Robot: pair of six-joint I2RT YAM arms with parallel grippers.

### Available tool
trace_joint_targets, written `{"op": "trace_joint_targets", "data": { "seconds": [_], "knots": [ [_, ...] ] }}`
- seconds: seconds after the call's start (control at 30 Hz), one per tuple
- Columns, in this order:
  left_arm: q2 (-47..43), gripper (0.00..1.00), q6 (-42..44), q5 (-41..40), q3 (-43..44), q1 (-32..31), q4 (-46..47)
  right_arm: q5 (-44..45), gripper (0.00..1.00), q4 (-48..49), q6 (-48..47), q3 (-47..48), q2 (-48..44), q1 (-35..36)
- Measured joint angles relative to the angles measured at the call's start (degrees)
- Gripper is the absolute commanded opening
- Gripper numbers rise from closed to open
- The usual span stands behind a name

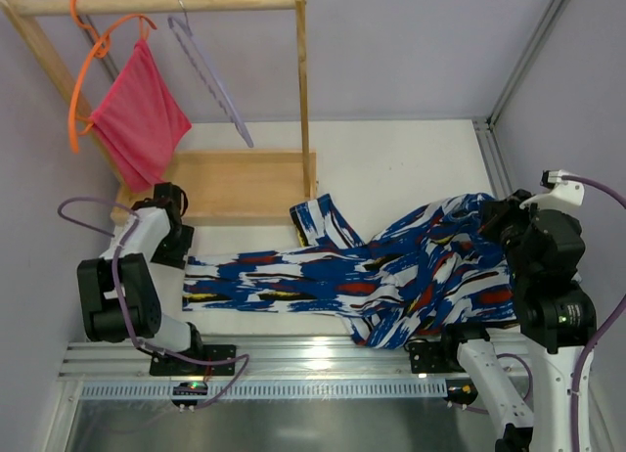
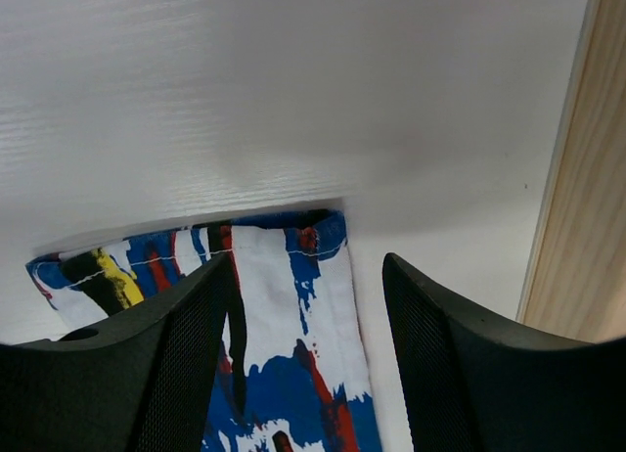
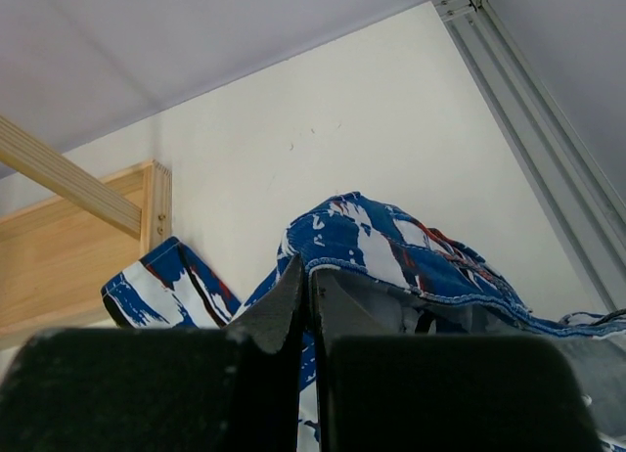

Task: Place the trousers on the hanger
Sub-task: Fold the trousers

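My left gripper is above the trouser hem's corner [image 2: 321, 239] beside the tray and should move down onto it, as it lies flat on the tabletop between the open fingers.
The trousers [image 1: 391, 276] lie stretched across the table in a blue, white, red and black print. One leg reaches left, the other folds up toward the rack. My left gripper [image 1: 179, 248] hovers over the left leg's end. In the left wrist view it [image 2: 308, 315] stands open, and the hem [image 2: 293, 266] lies flat between the fingers [image 2: 176, 354]. My right gripper [image 1: 491, 222] is shut on the waistband, which rises in a hump [image 3: 391, 242] at its tips [image 3: 308, 276]. The pale lavender hanger [image 1: 210, 75] hangs on the wooden rail [image 1: 156, 4], apart from both grippers.
An orange hanger [image 1: 83, 70] with a pink-red cloth [image 1: 142, 114] hangs left of the pale one. The rack's wooden base tray [image 1: 245, 183] sits just behind the left leg, and its edge [image 2: 587, 227] stands close beside my left gripper. A metal rail [image 3: 528, 90] lines the table's right side.
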Motion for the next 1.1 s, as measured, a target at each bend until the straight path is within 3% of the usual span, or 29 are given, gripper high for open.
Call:
{"op": "trace_joint_targets", "data": {
  "seconds": [0.23, 0.43, 0.53, 0.67, 0.9, 1.1],
  "knots": [
    [6.47, 0.63, -1.90, 0.13, -0.04, -1.60, 1.03, -0.02, 0.04, 0.96, 0.00, -1.64, 0.66, 0.00],
    [8.28, 0.56, -2.75, -0.20, -0.50, -2.45, 2.21, -0.02, 0.04, 1.25, -0.22, -2.12, 0.96, 0.00],
    [8.79, 0.40, -2.78, -0.85, -0.26, -2.71, 1.64, 0.02, 0.04, 1.25, -0.42, -2.12, 0.98, 0.00],
    [8.59, 0.05, -2.49, -1.73, -0.66, -2.82, 0.04, 0.17, 0.04, 1.25, -0.48, -2.14, 1.05, 0.00],
    [5.86, 0.00, -2.40, -2.95, -1.90, -2.67, 0.22, 0.68, 0.04, 0.55, -0.63, -2.03, 3.30, 0.00],
    [-8.37, 0.00, 0.04, -6.12, -1.92, 0.09, -1.44, 4.76, 0.04, -3.54, -0.66, 0.26, 4.02, 0.00]
  ]
}}
